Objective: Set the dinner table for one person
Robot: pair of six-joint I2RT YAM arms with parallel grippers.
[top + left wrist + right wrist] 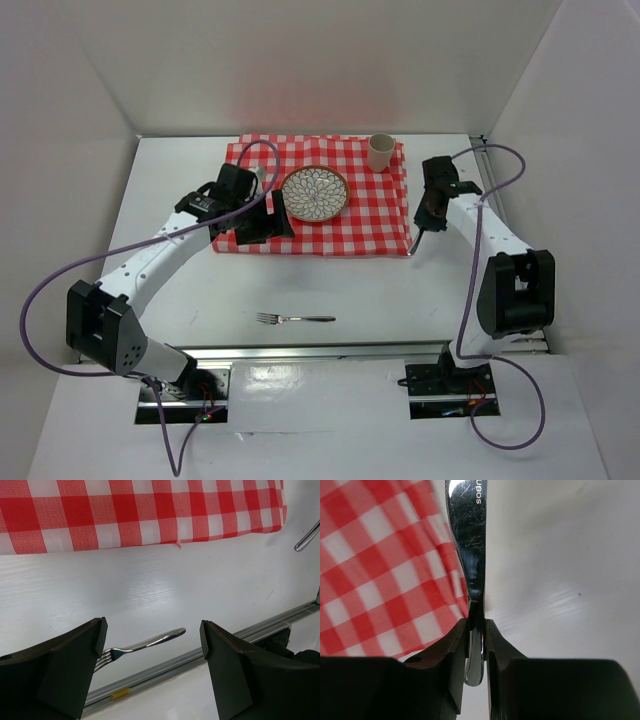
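The cloth beside the plate is empty there, so my right gripper should next go left in the top view and down to release the knife (470, 535) on it.
The white dinner table (380, 290) carries a red-and-white checked cloth (370, 215) with a patterned plate (314, 193) and a beige cup (381, 152) on it. A fork (295, 319) lies on the bare table nearer the arm bases, and it also shows between the left fingers as the fork (150, 642). My left gripper (270, 215) hovers open over the cloth's left part, beside the plate, holding nothing. My right gripper (476, 625) is shut on a steel knife (470, 535), held with its flat face up along the cloth's right edge. The knife's lower end (413, 245) hangs just above the table.
A metal rail (320, 350) runs along the near edge of the table in front of the arm bases. White walls enclose the table on the left, back and right. Purple cables loop beside both arms.
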